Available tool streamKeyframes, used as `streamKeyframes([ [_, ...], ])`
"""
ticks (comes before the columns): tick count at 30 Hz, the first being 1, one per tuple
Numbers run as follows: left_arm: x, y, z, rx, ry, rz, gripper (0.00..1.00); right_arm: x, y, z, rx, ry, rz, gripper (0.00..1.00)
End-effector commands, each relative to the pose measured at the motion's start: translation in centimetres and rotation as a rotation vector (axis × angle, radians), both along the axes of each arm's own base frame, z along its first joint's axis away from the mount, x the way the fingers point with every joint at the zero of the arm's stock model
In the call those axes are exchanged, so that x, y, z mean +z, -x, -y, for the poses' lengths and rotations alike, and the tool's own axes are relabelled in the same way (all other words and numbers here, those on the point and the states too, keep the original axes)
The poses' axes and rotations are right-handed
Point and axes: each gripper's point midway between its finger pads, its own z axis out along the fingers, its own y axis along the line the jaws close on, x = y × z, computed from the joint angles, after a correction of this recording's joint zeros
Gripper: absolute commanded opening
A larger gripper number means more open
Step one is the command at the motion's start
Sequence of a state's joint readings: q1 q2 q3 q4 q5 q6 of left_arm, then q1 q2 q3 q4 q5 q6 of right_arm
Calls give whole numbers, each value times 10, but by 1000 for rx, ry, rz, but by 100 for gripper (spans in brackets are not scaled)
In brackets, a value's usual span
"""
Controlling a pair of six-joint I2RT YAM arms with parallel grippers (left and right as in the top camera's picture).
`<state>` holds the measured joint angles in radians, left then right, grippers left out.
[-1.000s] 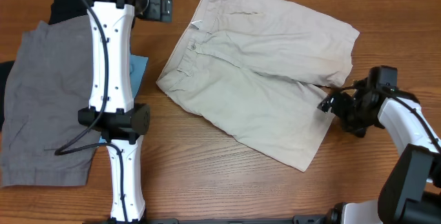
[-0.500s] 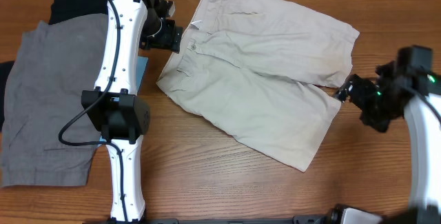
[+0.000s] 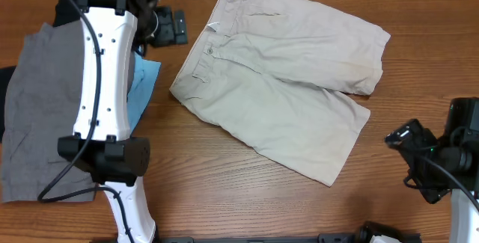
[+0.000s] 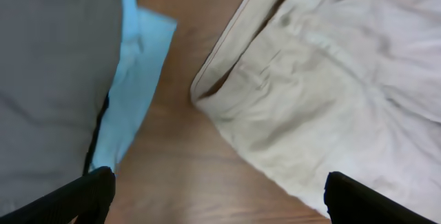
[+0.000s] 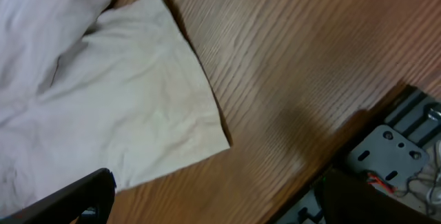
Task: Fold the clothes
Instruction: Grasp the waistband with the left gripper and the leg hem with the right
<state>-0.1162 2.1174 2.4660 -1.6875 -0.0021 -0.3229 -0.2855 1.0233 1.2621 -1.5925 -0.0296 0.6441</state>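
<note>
The hem's near corner [image 3: 334, 179] [image 5: 220, 138] lies uncovered atop the table, so my right gripper next comes down, to the left in the overhead view, and closes on it.
Pale beige shorts [image 3: 284, 86] lie spread flat in the middle of the table, waistband to the left, legs to the right. My left gripper [image 3: 178, 28] is open and empty, hovering just left of the waistband. The left wrist view shows the waistband corner [image 4: 275, 86] between its wide-open fingers [image 4: 220, 200]. My right gripper [image 3: 397, 135] is open and empty, off to the right of the lower leg. The right wrist view shows that leg's hem [image 5: 138, 114] ahead of its open fingers [image 5: 220, 200]. Grey shorts [image 3: 45, 101], a light-blue piece [image 3: 144, 86] and a black piece [image 3: 69, 4] lie at the left.
My white left arm [image 3: 105, 86] stretches over the grey shorts and the light-blue piece. The table's front right edge and a metal bracket [image 5: 393, 145] show in the right wrist view. Bare wood lies between the shorts and the light-blue piece [image 4: 179, 148].
My right gripper has drawn away from the shorts' leg hem, toward the front right. My left gripper went to the waistband and drew back a little up and left. The shorts have not moved.
</note>
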Motion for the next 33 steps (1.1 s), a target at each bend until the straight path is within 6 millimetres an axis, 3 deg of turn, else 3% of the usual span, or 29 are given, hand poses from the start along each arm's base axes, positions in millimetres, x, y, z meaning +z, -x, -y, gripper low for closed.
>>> streamKeyframes([
  [1, -58, 12, -11, 161, -53, -181, 98, -7, -6, -2, -62, -16, 10, 100],
  [6, -101, 8, -2, 201, -58, -211, 91, -40, -26, -39, 35, -166, 30, 100],
  [12, -148, 11, -3, 312, -46, -242, 87, -85, -27, -61, -10, -217, -48, 100],
  [19, -197, 7, 6, 374, 60, -237, 84, -105, -38, -83, 26, -173, -76, 99],
  [24, -232, 8, 8, 370, 73, -202, 74, -122, -40, -99, 57, -153, -150, 95],
  [29, -246, 11, 8, 409, 81, -195, 44, -139, -36, -112, 37, -146, -232, 88],
  [33, -247, 11, 8, 409, 81, -194, 6, -145, -33, -114, -26, -135, -268, 78],
])
